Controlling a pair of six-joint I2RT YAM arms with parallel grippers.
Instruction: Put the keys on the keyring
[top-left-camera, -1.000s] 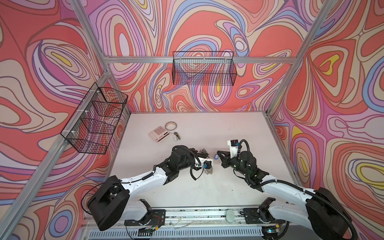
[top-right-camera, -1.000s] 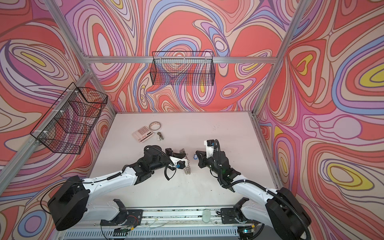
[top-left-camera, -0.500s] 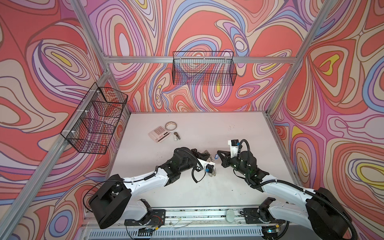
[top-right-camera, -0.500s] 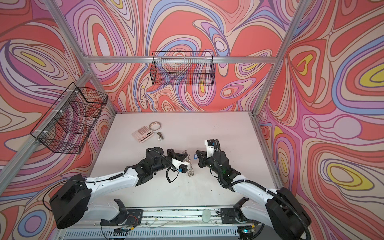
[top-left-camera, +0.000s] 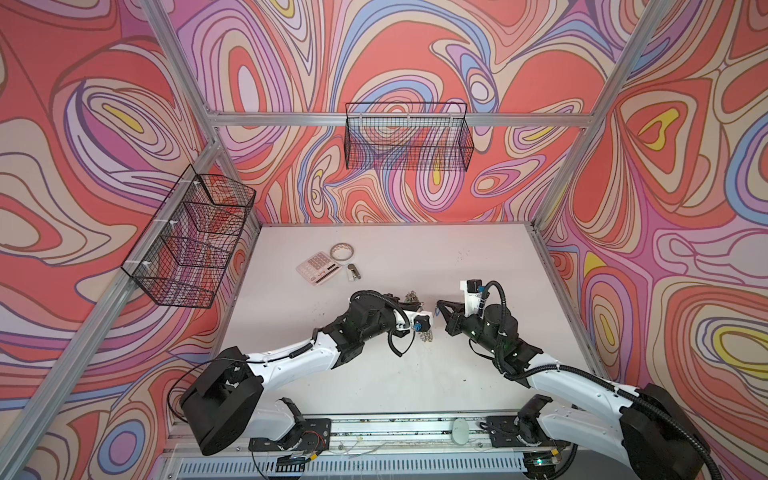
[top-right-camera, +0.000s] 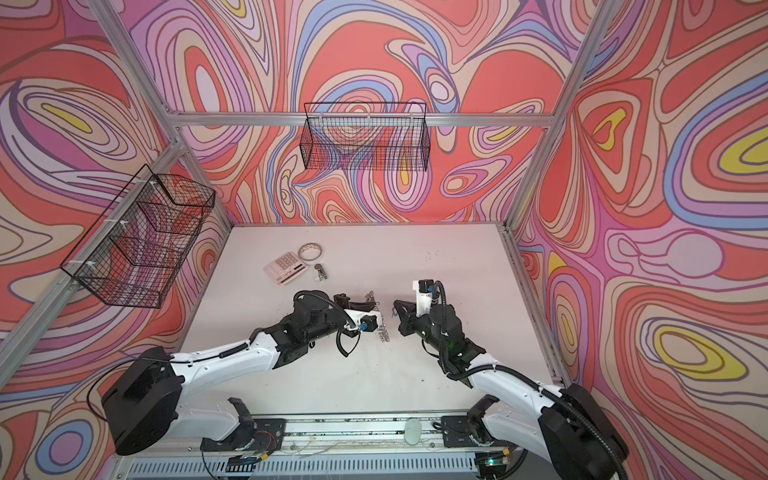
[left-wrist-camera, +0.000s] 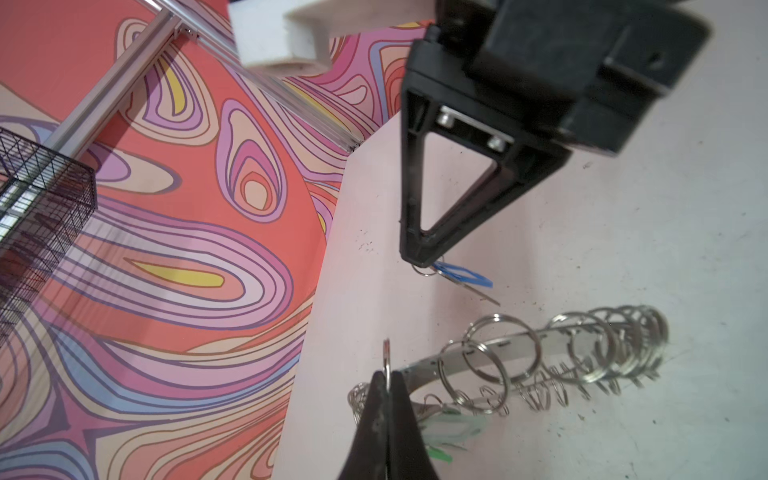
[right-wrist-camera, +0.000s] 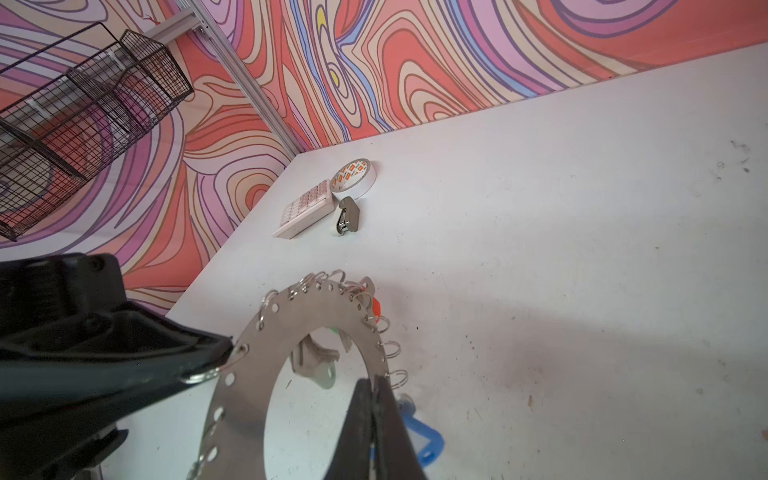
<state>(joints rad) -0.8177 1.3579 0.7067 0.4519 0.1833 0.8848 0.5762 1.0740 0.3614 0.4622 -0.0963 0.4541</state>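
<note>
My right gripper tips downward next, lowers to the bare tabletop below it and releases the blue-tagged key (left-wrist-camera: 461, 276) there, because the spot is clear.
The keyring (right-wrist-camera: 266, 353), a flat grey disc fringed with wire loops, is held off the table, tilted. My left gripper (left-wrist-camera: 387, 376) is shut on one of its rim loops; in both top views it (top-left-camera: 422, 311) (top-right-camera: 380, 311) sits mid-table. My right gripper (right-wrist-camera: 376, 384) (top-left-camera: 437, 306) faces it close by, shut on the small ring of the blue-tagged key (left-wrist-camera: 461, 276) (right-wrist-camera: 422, 440), right beside the disc's rim. A red-orange tag (right-wrist-camera: 376, 307), a green tag (left-wrist-camera: 440, 454) and a pale mint tag (right-wrist-camera: 316, 368) hang at the keyring.
A calculator (top-left-camera: 320, 268), a tape roll (top-left-camera: 341, 251) and a small metal padlock (top-left-camera: 354, 272) lie at the back left of the table. Wire baskets hang on the back wall (top-left-camera: 407, 141) and the left wall (top-left-camera: 191, 241).
My left arm has shifted a little to the right with the keyring, closer to the right gripper. The right arm has shifted slightly to the right.
</note>
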